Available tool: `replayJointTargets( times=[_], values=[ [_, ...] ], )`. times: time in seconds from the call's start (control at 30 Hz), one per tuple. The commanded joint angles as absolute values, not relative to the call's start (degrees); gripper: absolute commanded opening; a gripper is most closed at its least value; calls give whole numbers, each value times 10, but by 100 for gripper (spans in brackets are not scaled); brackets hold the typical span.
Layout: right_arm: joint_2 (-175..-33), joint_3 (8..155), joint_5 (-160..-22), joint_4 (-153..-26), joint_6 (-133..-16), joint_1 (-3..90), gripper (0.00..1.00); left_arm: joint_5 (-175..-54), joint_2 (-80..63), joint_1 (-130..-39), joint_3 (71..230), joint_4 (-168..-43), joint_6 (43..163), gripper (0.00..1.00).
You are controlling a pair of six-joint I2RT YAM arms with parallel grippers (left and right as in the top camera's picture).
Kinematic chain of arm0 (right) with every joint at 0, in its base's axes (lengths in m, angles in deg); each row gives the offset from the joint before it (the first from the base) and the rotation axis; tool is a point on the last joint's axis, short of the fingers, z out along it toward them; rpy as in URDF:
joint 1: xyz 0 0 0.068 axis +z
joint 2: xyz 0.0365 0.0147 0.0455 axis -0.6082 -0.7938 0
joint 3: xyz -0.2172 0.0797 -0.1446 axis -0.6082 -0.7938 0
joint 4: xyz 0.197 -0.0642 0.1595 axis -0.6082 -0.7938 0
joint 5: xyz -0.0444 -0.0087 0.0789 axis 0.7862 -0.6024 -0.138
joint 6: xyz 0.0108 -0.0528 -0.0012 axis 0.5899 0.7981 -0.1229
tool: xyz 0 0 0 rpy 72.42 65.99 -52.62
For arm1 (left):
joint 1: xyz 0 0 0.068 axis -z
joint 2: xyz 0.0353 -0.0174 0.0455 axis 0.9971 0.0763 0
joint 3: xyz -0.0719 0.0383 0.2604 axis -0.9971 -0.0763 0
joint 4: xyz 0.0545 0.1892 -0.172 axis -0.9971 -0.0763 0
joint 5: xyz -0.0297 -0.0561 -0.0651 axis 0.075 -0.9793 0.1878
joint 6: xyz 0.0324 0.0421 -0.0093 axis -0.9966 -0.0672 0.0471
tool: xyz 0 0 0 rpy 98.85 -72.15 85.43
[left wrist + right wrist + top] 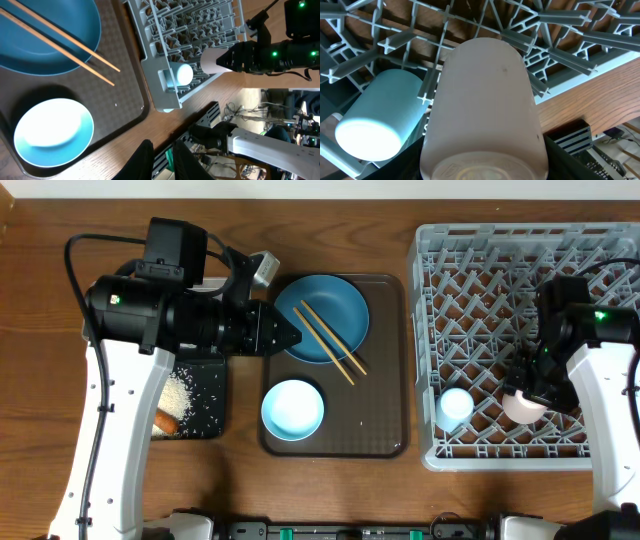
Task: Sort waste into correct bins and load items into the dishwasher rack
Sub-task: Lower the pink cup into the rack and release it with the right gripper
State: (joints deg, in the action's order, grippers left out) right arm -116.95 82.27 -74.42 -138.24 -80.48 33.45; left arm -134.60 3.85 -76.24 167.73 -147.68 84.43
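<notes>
My right gripper is above the rack's open wires, so next it will move gently down and toward the small light-blue cup (456, 405) to let go of the pinkish-white cup.
My right gripper (530, 390) is shut on the pinkish-white cup (485, 100) and holds it over the near edge of the grey dishwasher rack (500, 280). The cup is next to the small light-blue cup (456, 405), which lies in the rack. My left gripper (161, 160) is shut and empty, with its tip by the left rim of the dark-blue plate (322, 318). The wooden chopsticks (333, 342) lie across the plate. The pale-blue bowl (293, 408) sits in front of it. The black tray (205, 380) holds rice grains (178, 395) and the orange stick (166, 422). The clear tub, napkin and wrapper are hidden.
The plate and bowl stand on a brown serving tray (380, 420) between the black tray and the rack. My left arm covers the table's back left. Wooden table shows in front and to the far left.
</notes>
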Motion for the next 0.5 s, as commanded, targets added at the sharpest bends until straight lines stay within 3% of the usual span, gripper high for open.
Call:
replayJointTargets(
  times=[0.0,0.47],
  values=[
    [-1168,818,-736,-1377,-795,324,34,-1341,39,-762,1679,-1478,836,17],
    [-1168,778,-741,-1335,-791,324,40,-1341,39,-762,1679,-1479,837,17]
  ],
)
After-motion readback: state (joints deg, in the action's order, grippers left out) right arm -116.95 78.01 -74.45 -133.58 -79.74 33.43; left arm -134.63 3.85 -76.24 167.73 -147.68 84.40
